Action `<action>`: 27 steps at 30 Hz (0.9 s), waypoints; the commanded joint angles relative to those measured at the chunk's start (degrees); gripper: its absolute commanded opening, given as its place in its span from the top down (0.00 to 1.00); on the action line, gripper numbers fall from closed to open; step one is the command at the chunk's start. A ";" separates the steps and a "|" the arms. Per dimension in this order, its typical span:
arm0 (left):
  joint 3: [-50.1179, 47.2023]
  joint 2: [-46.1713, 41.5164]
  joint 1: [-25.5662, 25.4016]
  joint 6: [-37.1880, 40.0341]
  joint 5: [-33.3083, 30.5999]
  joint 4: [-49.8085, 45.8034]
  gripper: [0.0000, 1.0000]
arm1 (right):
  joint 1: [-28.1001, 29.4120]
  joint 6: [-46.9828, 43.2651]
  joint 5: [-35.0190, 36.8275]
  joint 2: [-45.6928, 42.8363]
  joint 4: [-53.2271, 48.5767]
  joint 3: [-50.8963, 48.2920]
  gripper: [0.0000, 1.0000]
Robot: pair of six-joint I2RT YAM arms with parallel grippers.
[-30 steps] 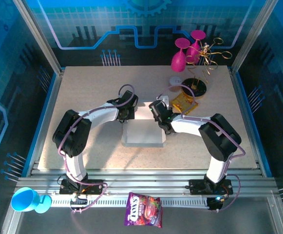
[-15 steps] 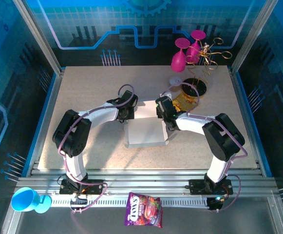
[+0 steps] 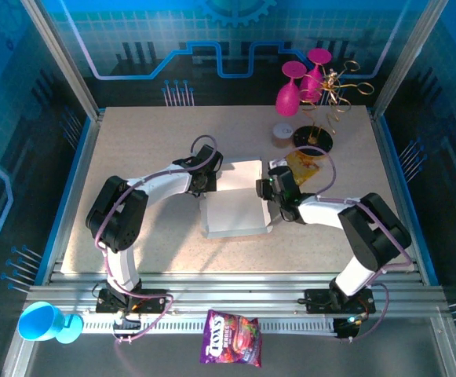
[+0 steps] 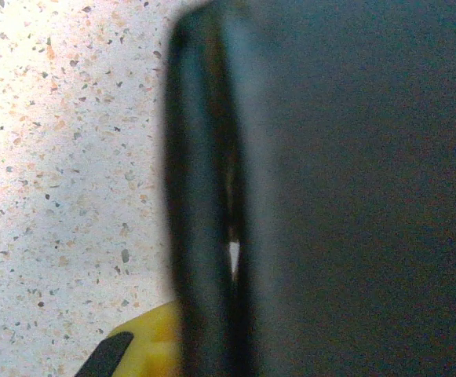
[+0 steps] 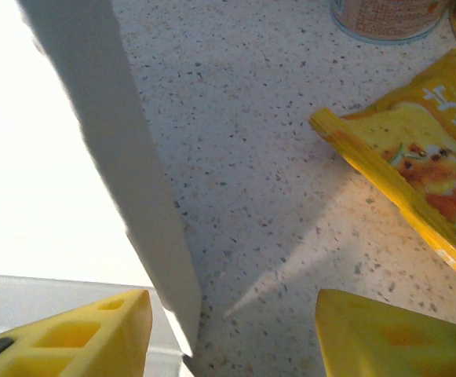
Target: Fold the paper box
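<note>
The box's thin side (image 3: 262, 167) (image 5: 143, 181) stands upright and runs outward beside my right gripper's box-side finger, so the gripper will ease outward along it, then close across it.
The white paper box (image 3: 234, 203) lies mid-table, partly folded, with a raised panel at its back. My left gripper (image 3: 209, 182) sits at the box's back-left corner. In the left wrist view a dark, blurred box panel (image 4: 345, 181) looms very close, one yellow finger (image 4: 145, 345) pressed against its edge, so the gripper is shut on it. My right gripper (image 3: 273, 188) is just off the box's right side. It is open (image 5: 231, 330) over bare table, and the box's right wall (image 5: 125, 173) stands beside its left finger (image 5: 71, 334).
A golden-yellow snack packet (image 3: 304, 163) (image 5: 416, 165) lies right of the right gripper. Behind it stand a small labelled can (image 3: 282, 132), a gold wire stand on a black base (image 3: 315, 140) and pink glasses (image 3: 300, 82). A purple candy bag (image 3: 231, 338) and a blue cup (image 3: 43, 322) rest at the front rail.
My right gripper has moved rightwards off the box's back-right corner onto bare table beside it. The back panel now shows uncovered. The left gripper has stayed put.
</note>
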 commanded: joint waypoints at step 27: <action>0.57 4.13 1.10 0.50 -1.35 -6.19 1.00 | 1.08 -2.99 7.94 9.10 -3.45 12.07 0.88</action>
